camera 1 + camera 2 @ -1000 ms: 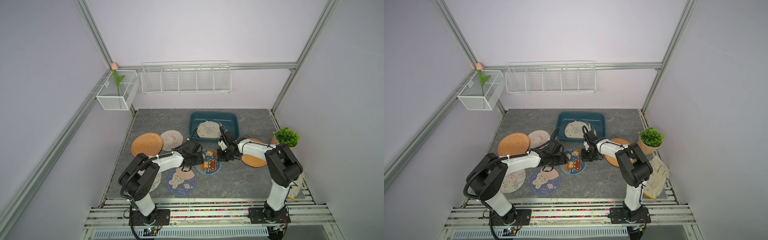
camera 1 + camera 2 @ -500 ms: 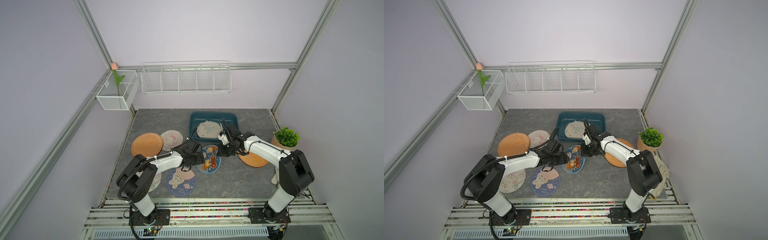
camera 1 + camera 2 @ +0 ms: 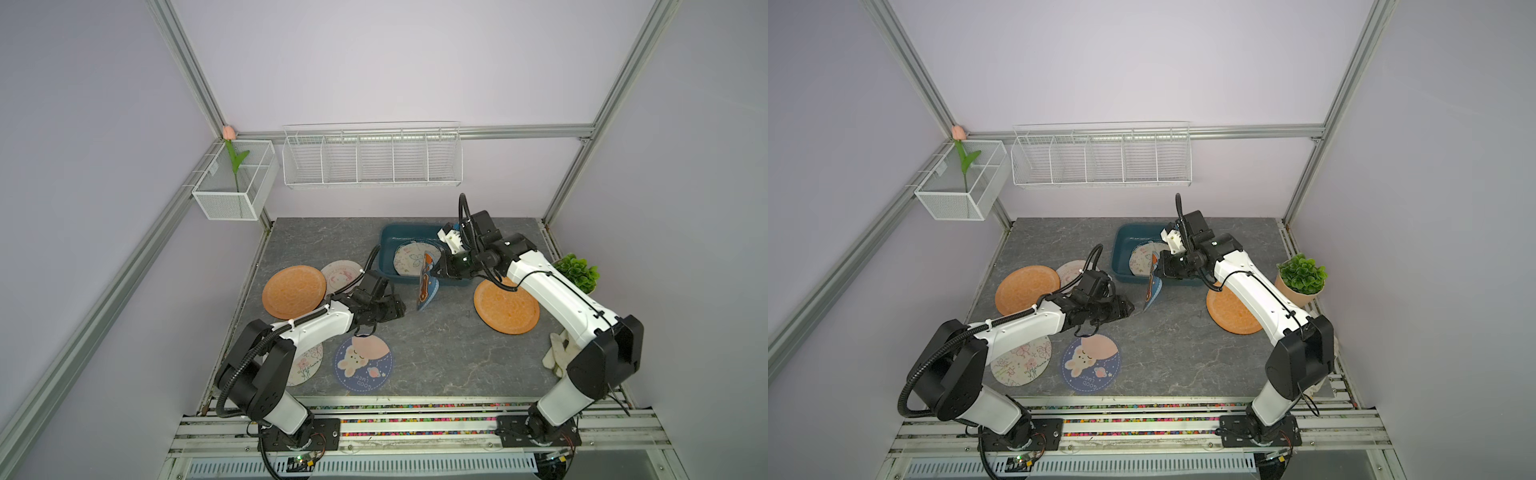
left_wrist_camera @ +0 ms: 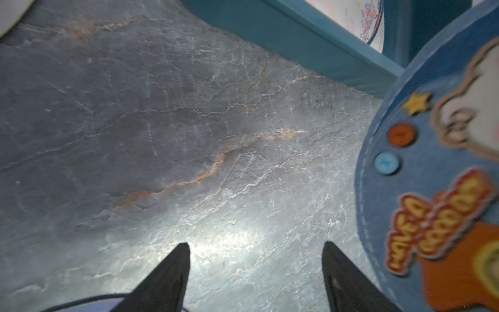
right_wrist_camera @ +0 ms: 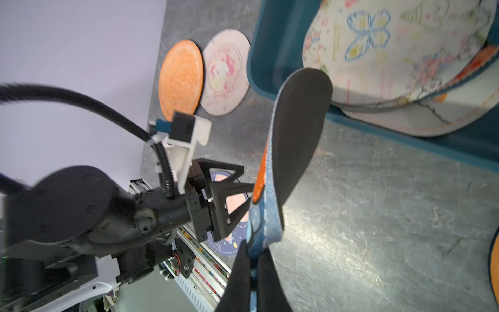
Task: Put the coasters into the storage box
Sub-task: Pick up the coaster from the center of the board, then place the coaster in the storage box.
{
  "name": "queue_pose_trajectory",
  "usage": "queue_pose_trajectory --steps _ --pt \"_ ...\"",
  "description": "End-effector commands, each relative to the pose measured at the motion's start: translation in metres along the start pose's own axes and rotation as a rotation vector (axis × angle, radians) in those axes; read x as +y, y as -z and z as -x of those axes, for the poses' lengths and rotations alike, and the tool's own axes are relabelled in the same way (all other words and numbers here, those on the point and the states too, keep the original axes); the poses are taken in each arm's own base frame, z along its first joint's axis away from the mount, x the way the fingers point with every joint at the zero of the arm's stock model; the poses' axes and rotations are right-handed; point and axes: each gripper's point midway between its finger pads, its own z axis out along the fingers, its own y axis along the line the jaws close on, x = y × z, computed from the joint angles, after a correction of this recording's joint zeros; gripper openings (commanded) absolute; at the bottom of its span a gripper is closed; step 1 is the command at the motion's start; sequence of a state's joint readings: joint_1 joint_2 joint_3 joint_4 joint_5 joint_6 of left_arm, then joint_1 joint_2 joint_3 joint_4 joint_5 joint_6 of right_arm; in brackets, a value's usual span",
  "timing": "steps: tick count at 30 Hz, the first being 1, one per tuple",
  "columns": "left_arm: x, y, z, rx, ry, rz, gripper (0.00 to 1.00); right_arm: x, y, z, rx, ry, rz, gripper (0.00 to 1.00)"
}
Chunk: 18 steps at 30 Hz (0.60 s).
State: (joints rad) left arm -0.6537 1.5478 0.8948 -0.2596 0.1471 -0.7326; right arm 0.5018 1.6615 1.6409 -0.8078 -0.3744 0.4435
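My right gripper will next move outward past the front side of the box and let go of the blue coaster over the pale coasters, because they are outward of the gripper.
My right gripper (image 3: 437,272) (image 5: 252,259) is shut on the rim of a blue cartoon coaster (image 3: 426,286) (image 3: 1152,286) (image 5: 297,129). That coaster hangs on edge over the front wall of the teal storage box (image 3: 388,245) (image 3: 1121,249). Several pale coasters (image 3: 411,259) lie stacked inside the box. My left gripper (image 3: 399,309) (image 4: 256,244) stands open just left of the hanging coaster (image 4: 432,189), with only bare table between its fingers. Flat on the table lie an orange coaster (image 3: 293,291), a pink-print one (image 3: 340,274), a bunny one (image 3: 363,363), a floral one (image 3: 305,365) and another orange one (image 3: 505,307).
A potted green plant (image 3: 577,272) and a pair of white work gloves (image 3: 559,353) sit at the table's right edge. A white wire rack (image 3: 372,158) hangs on the back wall and a mesh basket (image 3: 235,183) with a tulip on the left wall.
The right gripper has lifted the blue coaster off the table, onto its edge, toward the box. The left gripper has opened wider and let go of it.
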Motion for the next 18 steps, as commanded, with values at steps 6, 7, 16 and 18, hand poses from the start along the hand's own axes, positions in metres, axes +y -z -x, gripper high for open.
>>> queue_pose_trajectory --steps 6,7,16,18 --pt "0.008 0.013 0.002 -0.001 0.012 -0.017 0.81 0.012 -0.026 0.078 -0.091 -0.005 0.074 0.07" --pt "0.01 0.014 0.003 0.0 0.014 -0.017 0.81 0.011 -0.034 0.09 -0.102 -0.003 0.077 0.07" --pt "0.018 0.017 0.0 0.012 0.018 -0.018 0.83 -0.029 -0.097 0.146 -0.14 -0.04 0.047 0.07" --pt "0.019 0.017 0.0 0.017 0.019 -0.018 0.83 -0.049 -0.109 0.146 -0.133 -0.058 0.01 0.07"
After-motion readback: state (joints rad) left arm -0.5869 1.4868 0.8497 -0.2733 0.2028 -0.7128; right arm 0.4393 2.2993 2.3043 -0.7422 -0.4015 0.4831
